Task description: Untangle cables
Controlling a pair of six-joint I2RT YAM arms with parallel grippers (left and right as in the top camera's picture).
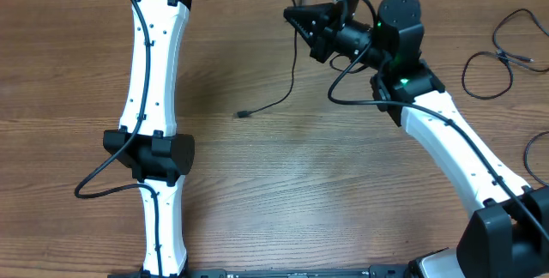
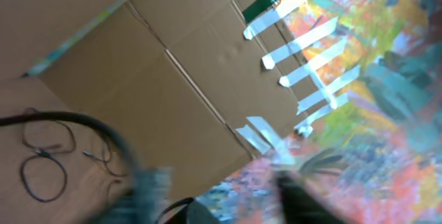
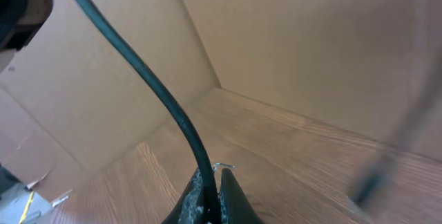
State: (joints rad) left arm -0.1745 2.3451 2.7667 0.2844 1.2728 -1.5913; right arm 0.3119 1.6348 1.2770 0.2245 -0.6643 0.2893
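Bare wood lies by the loose cables, below my right gripper and to its right in the overhead view. I need to swing over there, lower the hanging cable and release it.
My right gripper (image 1: 296,16) is at the back middle of the table, raised and shut on a thin black cable (image 1: 290,72). The cable hangs down from it and ends in a small plug (image 1: 244,113) lying on the wood. In the right wrist view the cable (image 3: 148,79) runs up out of the closed jaws (image 3: 213,179). More loose black cables (image 1: 493,59) lie at the far right. My left gripper is past the top edge of the overhead view. In the blurred left wrist view its fingers (image 2: 224,196) look spread apart and empty, with cable loops (image 2: 45,158) on the table far off.
The left arm (image 1: 154,98) stretches along the table's left side to the back. Another cable loop (image 1: 533,154) lies at the right edge. Cardboard walls (image 3: 311,37) stand behind the table, and a taped cardboard panel (image 2: 173,79) and a colourful surface (image 2: 373,113) show in the left wrist view.
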